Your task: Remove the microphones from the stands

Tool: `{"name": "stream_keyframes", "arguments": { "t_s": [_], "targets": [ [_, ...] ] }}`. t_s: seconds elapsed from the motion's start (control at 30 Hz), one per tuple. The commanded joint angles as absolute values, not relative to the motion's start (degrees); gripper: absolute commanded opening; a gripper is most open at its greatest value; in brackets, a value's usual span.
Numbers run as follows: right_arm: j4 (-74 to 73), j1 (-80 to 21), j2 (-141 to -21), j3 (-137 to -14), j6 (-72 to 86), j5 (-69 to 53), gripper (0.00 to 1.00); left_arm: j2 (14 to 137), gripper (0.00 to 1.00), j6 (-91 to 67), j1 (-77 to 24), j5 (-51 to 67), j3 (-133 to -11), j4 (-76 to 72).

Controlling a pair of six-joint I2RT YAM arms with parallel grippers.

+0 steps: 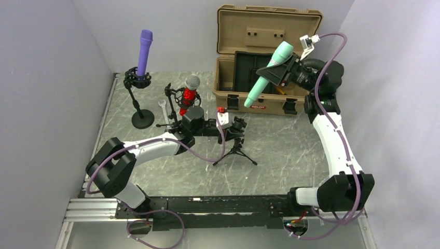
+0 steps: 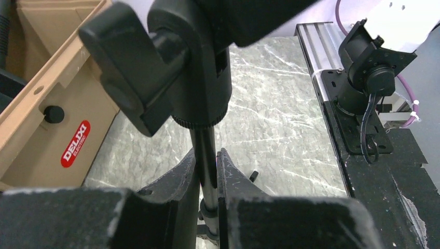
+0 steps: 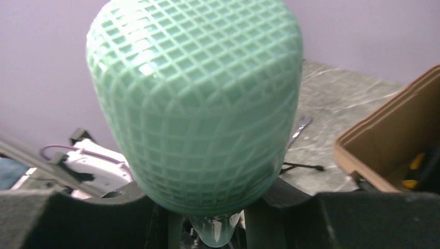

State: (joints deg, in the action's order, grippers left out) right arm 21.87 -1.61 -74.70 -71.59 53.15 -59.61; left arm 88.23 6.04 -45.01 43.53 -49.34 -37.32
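The robot's right gripper will next move the microphone back and down, tilting downward, to the bare tabletop beside the tripod stand below, and let it go there.
A mint-green microphone (image 1: 269,73) is held in the air over the tan case, tilted, head up to the right. My right gripper (image 1: 283,72) is shut on it; its meshed head (image 3: 194,104) fills the right wrist view. A small black tripod stand (image 1: 236,142) stands mid-table with an empty clip on top (image 2: 171,67). My left gripper (image 1: 234,127) is shut on the stand's thin pole (image 2: 207,166), just below the clip.
An open tan case (image 1: 264,52) sits at the back right. A purple microphone (image 1: 143,52) stands in a round-base stand (image 1: 142,118) at back left. A red microphone with a silver head (image 1: 191,92) sits in a shock mount beside it. A wrench (image 1: 162,110) lies nearby.
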Motion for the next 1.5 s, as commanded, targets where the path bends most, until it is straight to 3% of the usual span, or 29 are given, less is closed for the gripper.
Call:
{"name": "stream_keyframes", "arguments": {
  "t_s": [0.0,0.17,0.47,0.9,1.1,1.47],
  "targets": [
    [6.1,-1.3,-70.6,-77.8,34.2,-54.9,0.0,88.4,0.14,9.0,-43.6,42.7,-52.7,-28.2],
    [-6.0,-1.2,-69.1,-78.4,23.0,-50.9,0.0,87.4,0.0,9.7,-43.0,41.6,-52.8,-27.2],
    [-23.9,-1.1,-63.7,-74.6,8.0,-40.7,0.0,86.0,0.0,10.2,-41.4,40.1,-52.5,-27.3],
    [-31.9,-0.5,-54.3,-56.1,-1.4,-31.4,0.0,87.0,0.0,10.0,-40.9,40.1,-54.1,-26.4],
    [-35.6,1.6,-57.4,-51.4,-3.1,-27.9,0.0,86.6,0.0,10.2,-41.0,40.5,-54.2,-26.1],
    [-47.1,1.9,-73.0,-56.6,-9.6,-18.9,0.0,85.7,0.0,10.5,-41.0,39.4,-53.3,-26.4]
  ]
}}
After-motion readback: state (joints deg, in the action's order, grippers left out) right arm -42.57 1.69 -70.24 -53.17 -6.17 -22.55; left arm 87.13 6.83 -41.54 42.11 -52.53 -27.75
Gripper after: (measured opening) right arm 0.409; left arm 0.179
